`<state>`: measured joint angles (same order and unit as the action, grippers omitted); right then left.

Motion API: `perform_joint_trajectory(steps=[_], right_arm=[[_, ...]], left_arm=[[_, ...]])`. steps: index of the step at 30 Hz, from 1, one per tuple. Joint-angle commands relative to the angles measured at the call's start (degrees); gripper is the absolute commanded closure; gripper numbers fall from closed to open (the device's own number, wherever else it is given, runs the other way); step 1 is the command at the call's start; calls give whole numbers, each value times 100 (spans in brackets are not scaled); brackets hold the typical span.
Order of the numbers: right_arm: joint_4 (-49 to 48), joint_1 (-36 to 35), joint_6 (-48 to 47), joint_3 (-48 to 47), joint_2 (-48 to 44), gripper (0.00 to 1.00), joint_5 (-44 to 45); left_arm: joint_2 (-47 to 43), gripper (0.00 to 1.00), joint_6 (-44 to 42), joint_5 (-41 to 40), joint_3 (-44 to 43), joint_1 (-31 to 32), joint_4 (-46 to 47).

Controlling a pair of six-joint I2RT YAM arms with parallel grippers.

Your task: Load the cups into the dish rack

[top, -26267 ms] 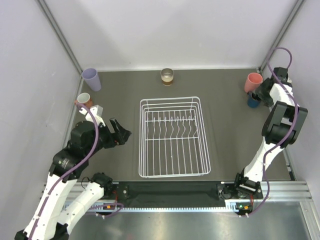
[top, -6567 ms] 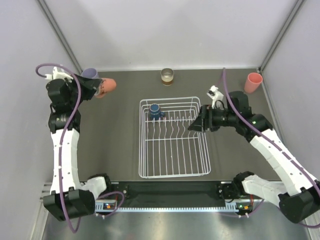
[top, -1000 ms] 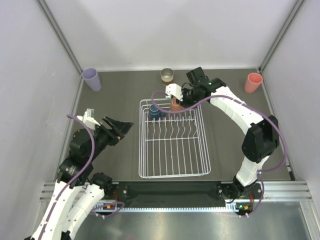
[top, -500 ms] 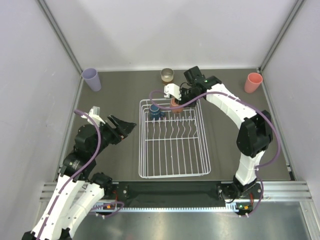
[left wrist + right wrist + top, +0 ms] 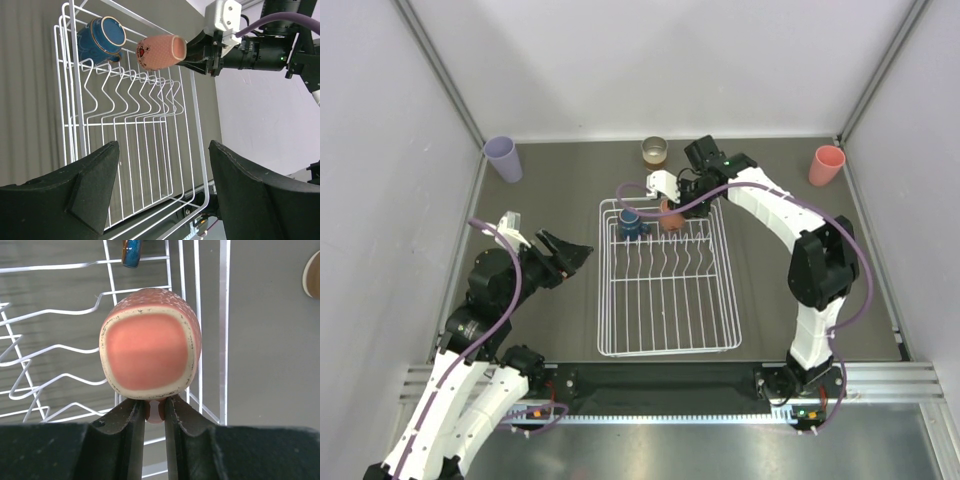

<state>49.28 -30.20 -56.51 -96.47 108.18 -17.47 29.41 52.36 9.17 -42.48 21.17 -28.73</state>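
Observation:
The orange mug still hangs above the rack's far wires. My right gripper will lower the mug onto those wires beside the blue mug and let go of the mug's handle next.
The white wire dish rack lies in the middle of the table. A dark blue mug rests in its far left corner. My right gripper is shut on the handle of the terracotta-orange mug, holding it upside down just above the rack's far end, right of the blue mug. In the right wrist view the mug faces me base-on above the gripper. My left gripper hangs open and empty left of the rack. The left wrist view shows both mugs.
A lavender tumbler stands at the far left corner. A pink tumbler stands at the far right. A shiny brownish cup sits just beyond the rack's far edge, close to my right forearm. Grey walls enclose the table.
My right gripper has moved far to the left and a little higher, and now holds the terracotta mug over the rack. The left arm has shifted a little forward and stays open.

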Motion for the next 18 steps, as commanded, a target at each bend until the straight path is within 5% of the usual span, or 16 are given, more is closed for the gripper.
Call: perform_joint_trajectory(steps=[1,18], right_arm=[[-138,49,-62,-329,-8,100,-212],[-164,93,-35,-391,353,100,-362]], left_arm=[[30,22,-129,41,-226,1,227],[153,22,-200,120,-287,1,280]])
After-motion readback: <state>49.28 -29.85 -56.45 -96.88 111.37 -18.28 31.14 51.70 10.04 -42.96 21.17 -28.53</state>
